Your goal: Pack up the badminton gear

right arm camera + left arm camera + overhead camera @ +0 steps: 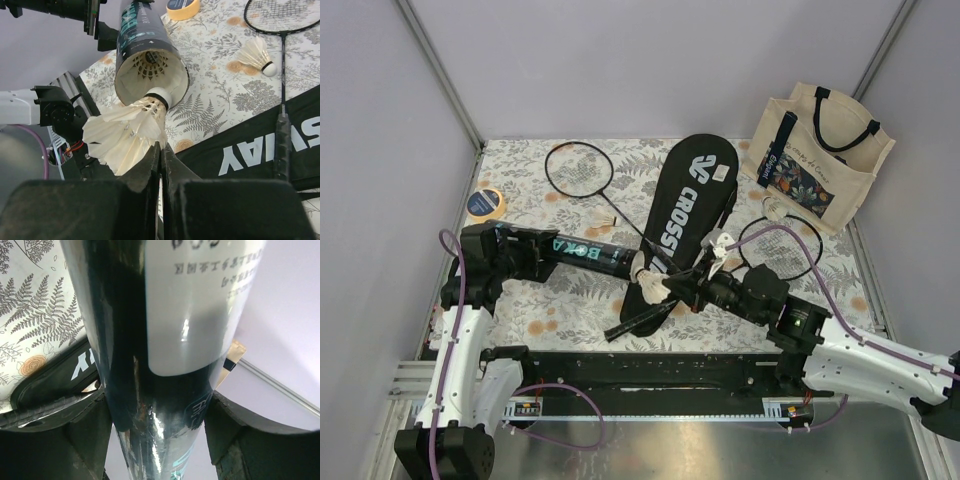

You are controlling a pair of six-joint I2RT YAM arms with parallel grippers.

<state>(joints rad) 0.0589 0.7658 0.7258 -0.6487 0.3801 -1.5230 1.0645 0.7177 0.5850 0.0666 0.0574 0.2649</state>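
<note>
My right gripper pushes, cork leading, to the left in the top view toward the tube's opening [637, 265] [151, 77] next. It then releases the shuttlecock's feathers inside the tube.
My left gripper [538, 252] is shut on the black tube with teal lettering [588, 256] and holds it level over the table; the tube fills the left wrist view [165, 340] between both fingers [47, 437]. My right gripper [672, 290] is shut on the feathers of a white shuttlecock [125, 137], whose cork sits at the tube's open mouth [150, 75]. More shuttlecocks show inside the tube. The black "CROSSWAY" bag [682, 215] lies in the middle. One racket [578, 168] lies at the back left, another [780, 246] at the right. Loose shuttlecocks [608, 218] lie on the table.
A cream tote bag with dark handles [822, 152] stands at the back right. A yellow-rimmed tape roll [485, 203] lies at the left edge and also shows in the right wrist view [182, 7]. Another shuttlecock [257, 54] lies beside a racket shaft.
</note>
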